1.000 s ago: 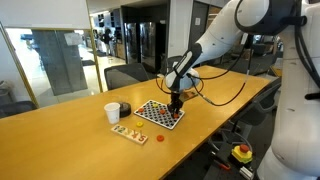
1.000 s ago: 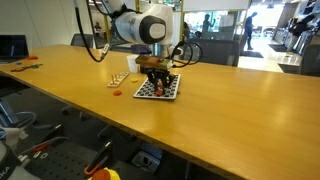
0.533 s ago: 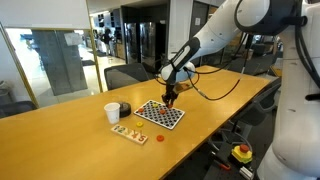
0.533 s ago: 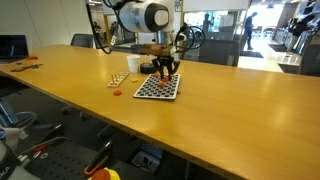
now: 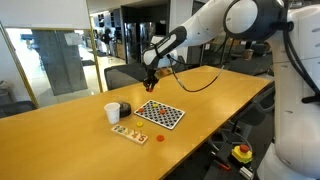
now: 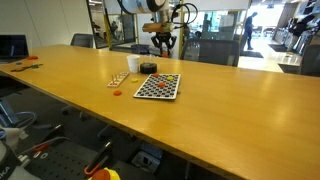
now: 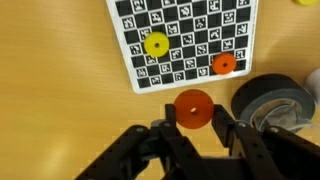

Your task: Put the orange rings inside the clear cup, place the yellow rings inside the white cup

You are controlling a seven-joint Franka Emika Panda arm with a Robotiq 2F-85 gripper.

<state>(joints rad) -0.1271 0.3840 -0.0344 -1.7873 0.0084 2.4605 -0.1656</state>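
I should move my gripper next toward the clear cup (image 7: 268, 100), which is below it and to its right in the wrist view. Then I should lower it over the clear cup's opening and let go of the orange ring.
My gripper (image 7: 194, 112) is shut on an orange ring (image 7: 193, 103) and holds it high above the table, as both exterior views show (image 5: 150, 80) (image 6: 163, 40). In the wrist view the clear cup (image 7: 268, 100) lies just right of the held ring. A yellow ring (image 7: 155, 44) and two other orange rings (image 7: 224, 65) lie on the checkered board (image 7: 190, 20). The white cup (image 5: 112, 113) stands beside the dark-looking clear cup (image 5: 124, 108), left of the board (image 5: 160, 114). One more orange ring (image 5: 160, 138) lies on the table in front of the board.
A small wooden tray (image 5: 129, 133) lies in front of the cups near the middle of the table. The long wooden table (image 6: 230, 110) stretches well past the board. Chairs stand behind the table. A cable hangs from the arm over the table.
The gripper has risen from the checkered board with an orange ring in its jaws and has moved up and towards the cups.
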